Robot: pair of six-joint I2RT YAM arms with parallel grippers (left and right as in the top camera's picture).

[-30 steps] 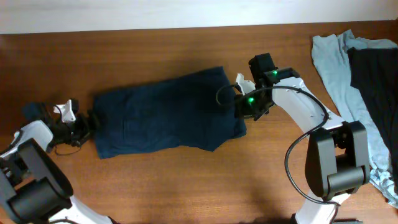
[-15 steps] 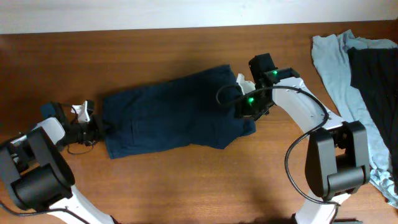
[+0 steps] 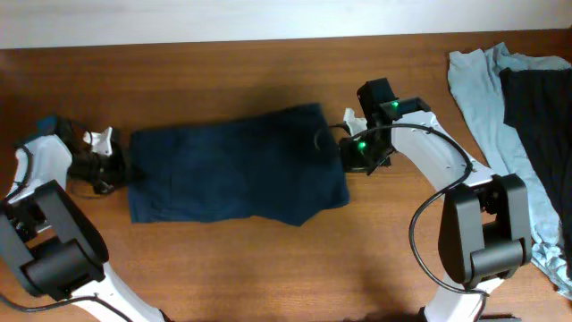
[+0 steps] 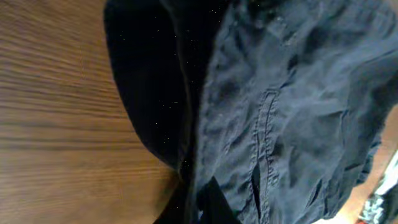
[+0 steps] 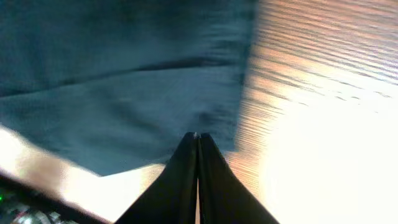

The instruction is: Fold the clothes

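Note:
My left gripper will next lift across the garment and let go of the fold over the garment's opposite edge (image 3: 316, 131), because that edge is to the gripper's right in the overhead view.
A dark navy garment (image 3: 237, 165) lies spread across the middle of the wooden table (image 3: 268, 268). My left gripper (image 3: 121, 168) is at its left edge. In the left wrist view that gripper (image 4: 199, 194) is shut on a fold of the navy fabric (image 4: 280, 112), which shows a stitched seam. My right gripper (image 3: 347, 154) sits at the garment's right edge. In the right wrist view it (image 5: 198, 135) is shut, its tips resting on the fabric (image 5: 124, 81) near the hem. No cloth shows between its fingers.
A pale grey-blue garment (image 3: 478, 98) and a black garment (image 3: 541, 116) lie heaped at the table's right end, close behind the right arm. Bare wood runs along the front of the table.
My left gripper has shut on the navy garment's left edge and drawn it leftward. The garment slid right, then back left, and lies much as before. The right gripper stayed put.

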